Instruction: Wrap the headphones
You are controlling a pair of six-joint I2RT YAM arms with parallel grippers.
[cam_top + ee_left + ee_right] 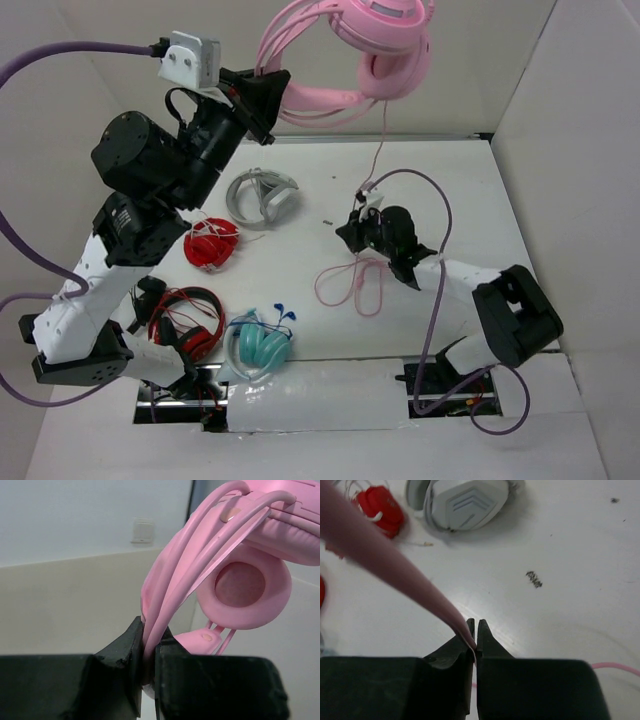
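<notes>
The cable runs from the headphones in my left gripper down to my right gripper. My right gripper should lift the cable and move it to the right next, then release it higher up than it is now.
The pale-pink headphones hang high over the back of the table, their headband pinched in my left gripper, which is shut on it. The left wrist view has the band running between the jaws of the left gripper, with a round padded earcup beyond. The thin pink cable drops from the earcups to my right gripper low over the table's middle. The rest of it lies in loose loops on the table. The right gripper is shut on the cable, which runs up and slightly to the right.
Grey-white headphones lie left of centre. A red earphone bundle sits beside them. Red-and-black headphones and teal headphones lie near the left arm's base. White walls enclose the table.
</notes>
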